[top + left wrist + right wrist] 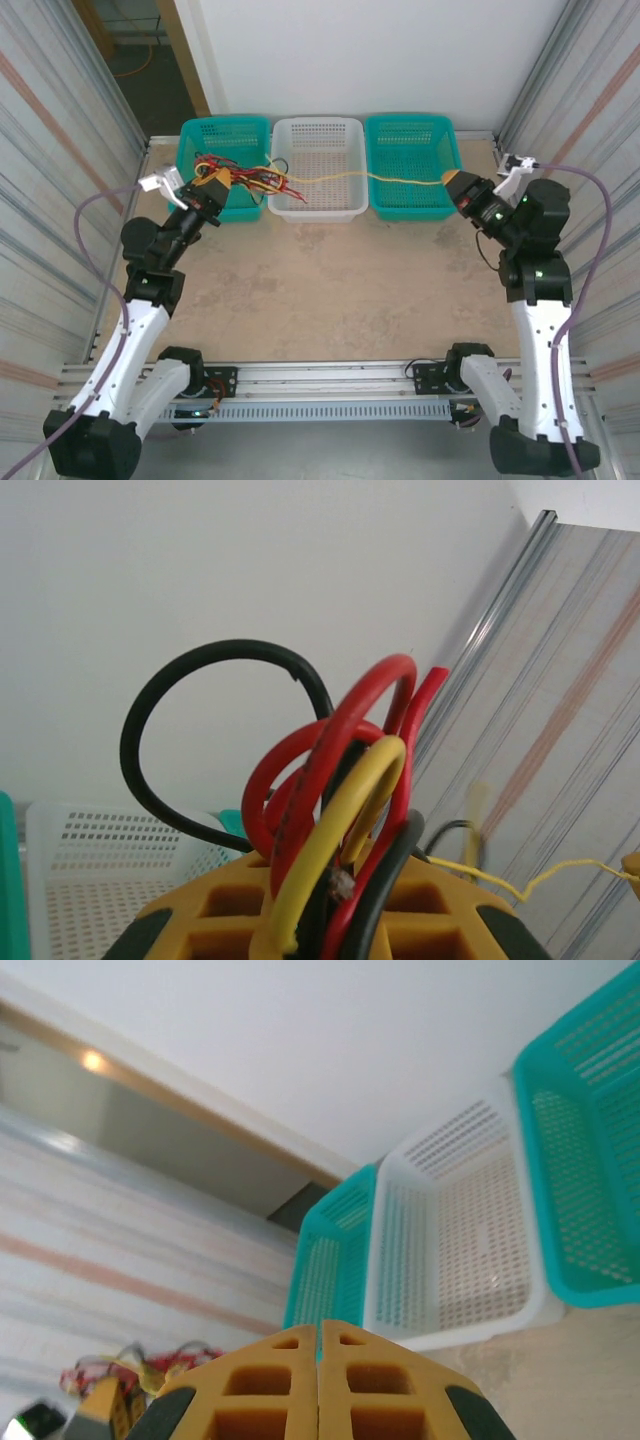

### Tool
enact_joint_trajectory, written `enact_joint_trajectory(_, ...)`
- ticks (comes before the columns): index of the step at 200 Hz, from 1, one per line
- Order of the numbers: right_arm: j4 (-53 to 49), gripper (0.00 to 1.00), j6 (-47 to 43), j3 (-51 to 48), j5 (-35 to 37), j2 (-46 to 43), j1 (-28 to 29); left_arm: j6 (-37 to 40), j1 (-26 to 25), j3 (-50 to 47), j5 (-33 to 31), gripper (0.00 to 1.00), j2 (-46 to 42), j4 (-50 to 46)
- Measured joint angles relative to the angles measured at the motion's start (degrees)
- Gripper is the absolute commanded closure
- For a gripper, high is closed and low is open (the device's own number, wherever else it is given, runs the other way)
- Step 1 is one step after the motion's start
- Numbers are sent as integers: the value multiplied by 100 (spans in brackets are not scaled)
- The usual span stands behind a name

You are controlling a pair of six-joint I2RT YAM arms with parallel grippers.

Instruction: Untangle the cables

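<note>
The left gripper should move back and down to the bare tabletop with room for the bundle (130,1362) in front of the white basket, and then let go.
My left gripper (222,178) hangs over the left teal basket (196,140), shut on a tangled bundle of cables (262,179). In the left wrist view, red loops (312,755), a thick yellow loop (345,815) and a black loop (190,665) rise from between the pads of the left gripper (330,885). One pale yellow cable (390,178) stretches from the bundle across the white basket (315,126) to my right gripper (455,186), which is shut on its end at the right teal basket (410,124). The right gripper (320,1332) shows its jaws pressed together; the bundle (130,1362) is small at lower left.
The three baskets stand in a row along the back wall. Pale, streaked walls close both sides. The beige tabletop (330,290) spreads between the arms and the baskets. Lavender-grey hoses (95,225) arc from each arm.
</note>
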Motion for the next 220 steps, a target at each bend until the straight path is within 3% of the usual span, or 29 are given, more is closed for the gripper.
enact_joint_trajectory(50, -59, 100, 157, 730, -297, 481, -1650, -125, 313, -719, -503, 100, -691, -485)
enact_joint_trajectory(108, 96, 100, 376, 1408, -520, 944, -2339, -518, 125, -1257, -389, 100, -1541, -1235)
enact_joint_trajectory(153, 177, 100, 435, 1493, -468, 1154, -1921, -935, -1311, -1698, -162, 100, -1561, -1235)
enact_joint_trajectory(186, 28, 100, 223, 1545, -129, 1152, -1237, -964, -2704, -1998, -789, 100, -1023, -1449)
enact_joint_trajectory(220, -160, 100, -52, 1578, 326, 1152, -422, -997, -3119, -2017, -1410, 100, 2, -1327)
